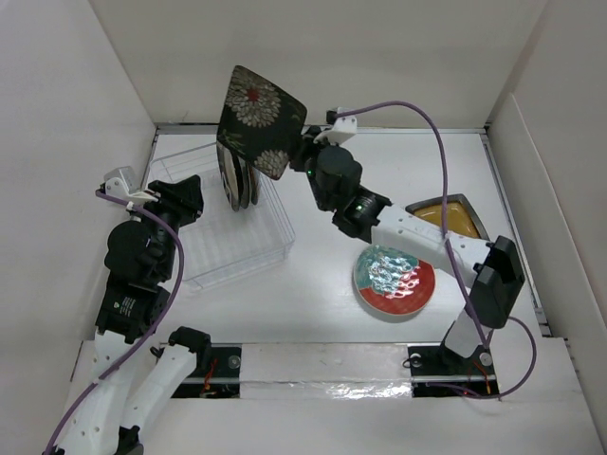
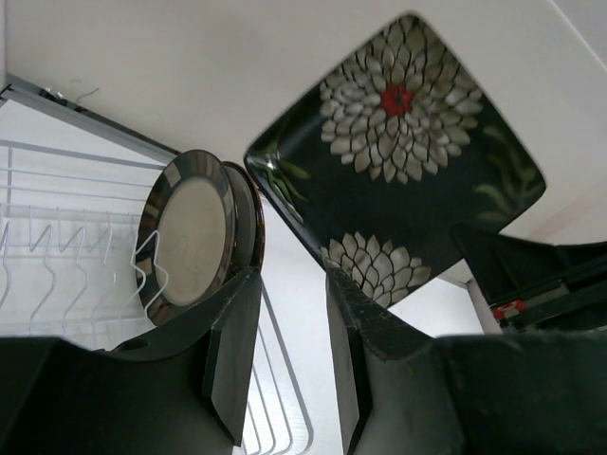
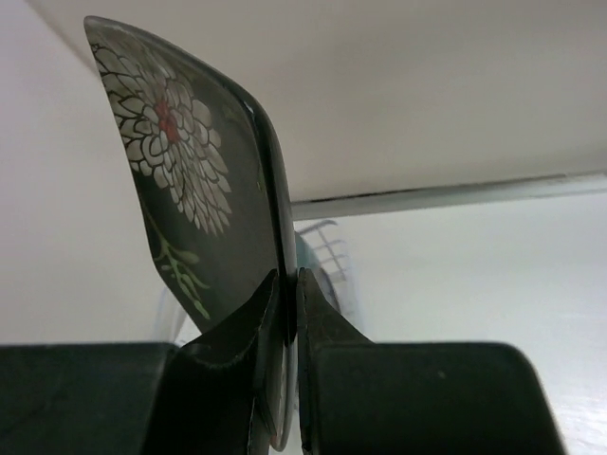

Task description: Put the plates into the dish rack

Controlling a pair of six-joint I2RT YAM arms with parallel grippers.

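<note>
My right gripper moves across and down next, to release the black plate in the dish rack's free slots, below and left in the top view.
My right gripper (image 1: 287, 163) is shut on the edge of the black square floral plate (image 1: 256, 118) and holds it tilted in the air above the right end of the dish rack (image 1: 275, 248); the plate also shows in the right wrist view (image 3: 190, 180) and the left wrist view (image 2: 398, 152). Round plates stand upright in the rack, the nearest one with a dark striped rim (image 2: 185, 232), also in the top view (image 1: 234, 175). My left gripper (image 1: 190, 194) is open and empty over the rack's left side. The red-and-teal plate (image 1: 394, 282) and the black amber-centred plate (image 1: 448, 216) lie on the table.
White walls enclose the table on three sides. The rack's wire slots (image 2: 57, 251) stand free to the left of the standing plates. The right arm's forearm (image 1: 417, 232) crosses above the table between the two lying plates.
</note>
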